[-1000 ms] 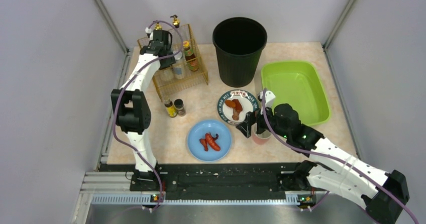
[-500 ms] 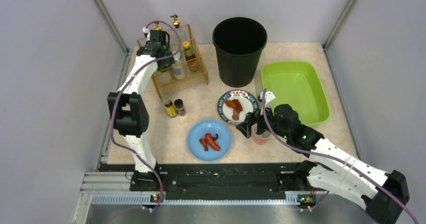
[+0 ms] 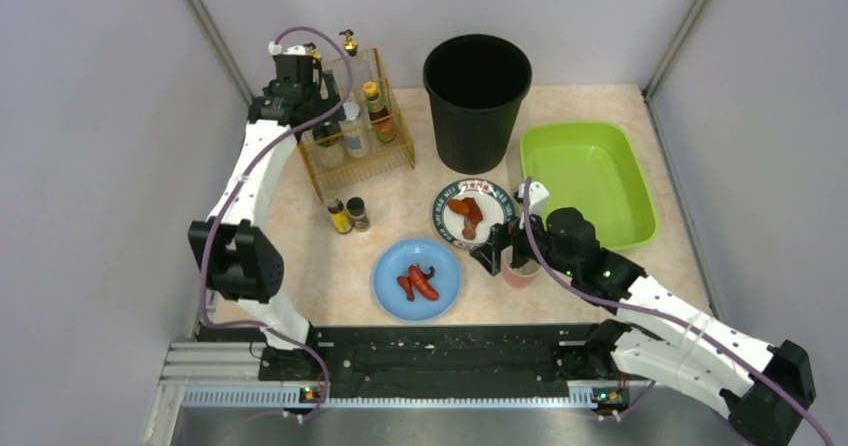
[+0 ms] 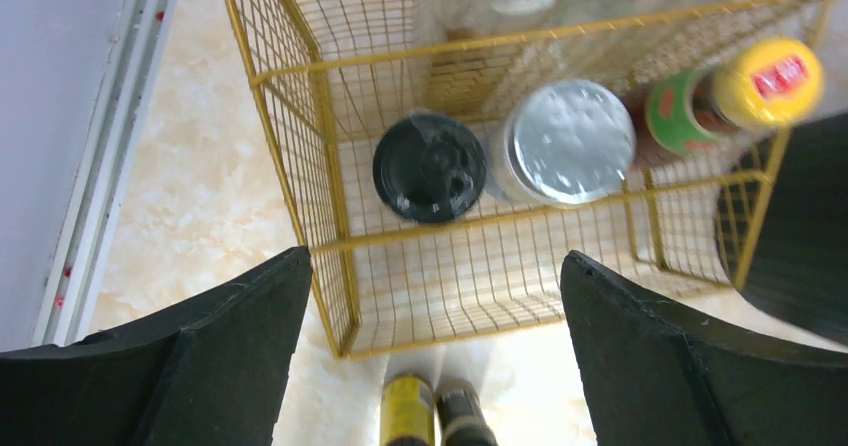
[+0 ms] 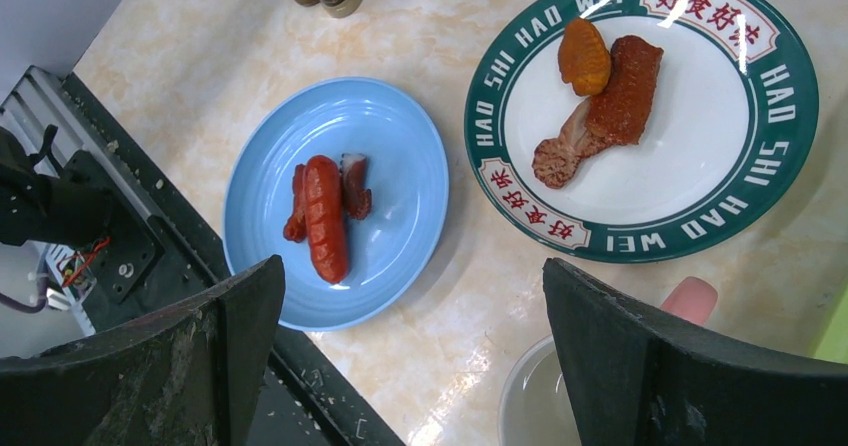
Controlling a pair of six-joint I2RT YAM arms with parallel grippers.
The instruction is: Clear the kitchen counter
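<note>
My left gripper will next move back from above the rack and go down onto the cap of the small yellow bottle (image 3: 333, 204), which is standing outside the rack.
The beige marbled kitchen counter (image 3: 400, 241) carries a gold wire rack (image 3: 375, 156), two plates and a cup. My left gripper (image 4: 435, 258) hangs open above the rack (image 4: 300, 116), over a black-lidded jar (image 4: 430, 166) and a silver-lidded jar (image 4: 565, 141), holding nothing. Seen from above, the left gripper (image 3: 315, 111) is at the rack's back left. My right gripper (image 5: 412, 266) is open and empty above the counter, between the blue plate (image 5: 400, 166) of sausages (image 5: 322, 216) and a pink cup (image 5: 540, 406). A green-rimmed plate (image 5: 700, 136) holds fried pieces (image 5: 610, 86).
Two small bottles (image 3: 348, 215) stand on the counter in front of the rack. A tall black bin (image 3: 476, 96) stands at the back centre, and a lime-green tray (image 3: 640, 201) at the right. A yellow-capped bottle (image 4: 775, 76) stands in the rack's right end.
The left jaws have opened wide, and the left arm has lifted and drawn back from the rack. The right arm has not moved.
</note>
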